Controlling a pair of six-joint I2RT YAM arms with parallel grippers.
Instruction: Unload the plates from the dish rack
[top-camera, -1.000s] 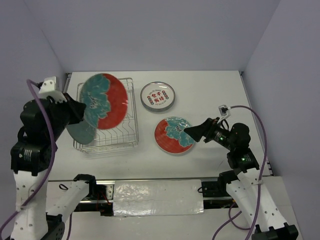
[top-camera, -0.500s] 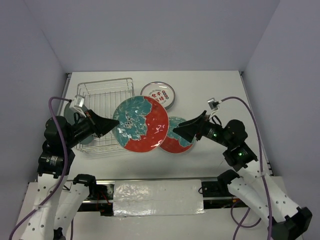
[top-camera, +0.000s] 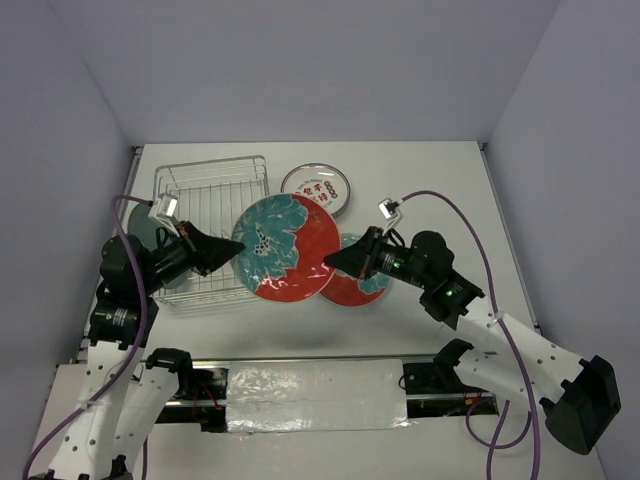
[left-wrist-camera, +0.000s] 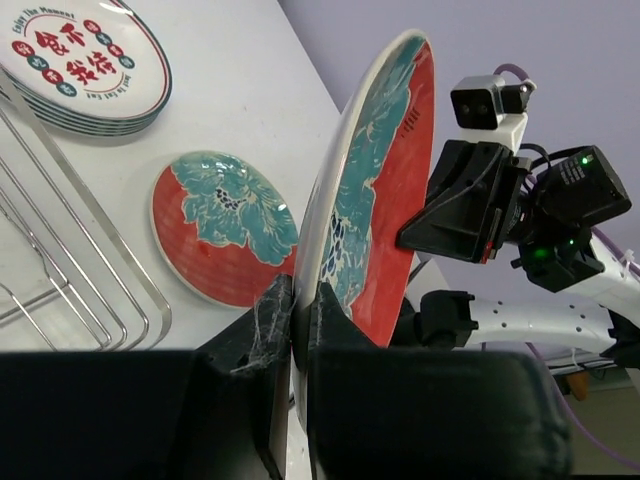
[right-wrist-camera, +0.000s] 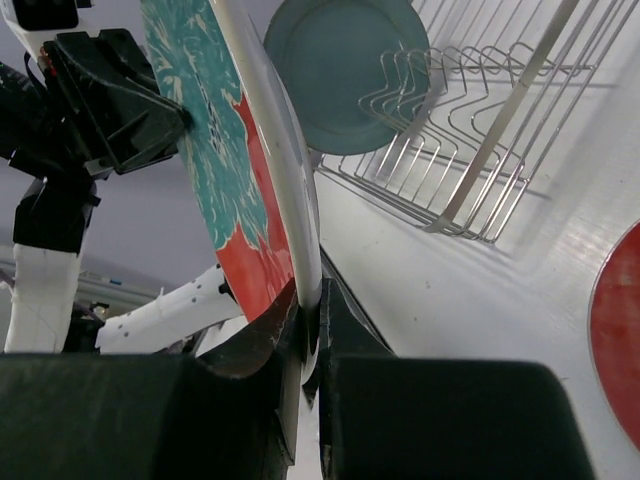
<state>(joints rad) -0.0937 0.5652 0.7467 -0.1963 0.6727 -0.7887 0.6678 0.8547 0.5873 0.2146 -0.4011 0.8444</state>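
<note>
Next, my right gripper will bring its red-and-teal floral plate down and to the right in the top view onto the second floral plate (top-camera: 352, 288) (right-wrist-camera: 620, 335), then release it, since their patterns match.
A large red-and-teal floral plate (top-camera: 285, 248) hangs in the air just right of the dish rack (top-camera: 212, 205), tilted on edge. My left gripper (top-camera: 236, 251) is shut on its left rim, and my right gripper (top-camera: 331, 263) is shut on its right rim. The left wrist view shows the rim (left-wrist-camera: 375, 200) pinched between the left gripper (left-wrist-camera: 303, 300). The right wrist view shows the plate (right-wrist-camera: 205, 140) clamped in the right gripper (right-wrist-camera: 318, 295). A dark teal plate (right-wrist-camera: 345, 70) stands in the rack (right-wrist-camera: 480, 130).
A second floral plate (top-camera: 358, 282) lies flat on the table, partly under the held one. A stack of white plates with red characters (top-camera: 316, 190) sits behind it, right of the rack. White walls close in the table on three sides.
My left arm has carried the floral plate out of the rack and rightward over the table. My right gripper has moved left and closed on the plate's opposite rim.
</note>
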